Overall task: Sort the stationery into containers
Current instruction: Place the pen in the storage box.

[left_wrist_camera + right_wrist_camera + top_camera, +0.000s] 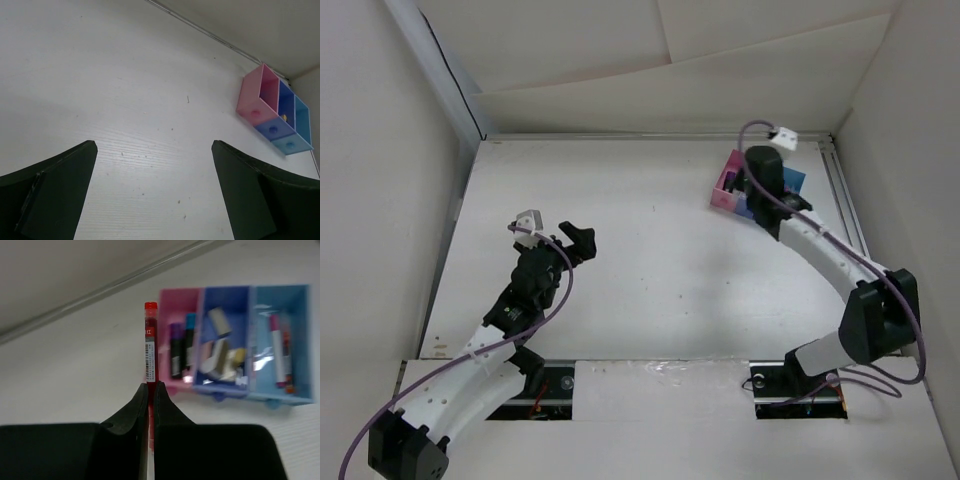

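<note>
My right gripper moves toward the right in the wrist view and down over the light blue bin [794, 180] [281, 342] next, which lies there below it, already holding pens.
My right gripper [151, 386] is shut on a thin red pen [150, 340] with a barcode label, held in the air just left of the three-bin tray [227, 390]. The pink bin [172, 302] holds dark markers, the dark blue bin [223, 292] holds eraser-like blocks, and the light blue bin [280, 292] holds pens. In the top view the right gripper [760, 185] hangs over the tray [724, 195] at the far right. My left gripper [154, 150] is open and empty above bare table, and the tray [247, 102] shows far off to its right.
White walls enclose the table on the left, back and right. A metal rail [847, 215] runs along the right edge beside the tray. Purple cables [560, 290] trail along both arms.
</note>
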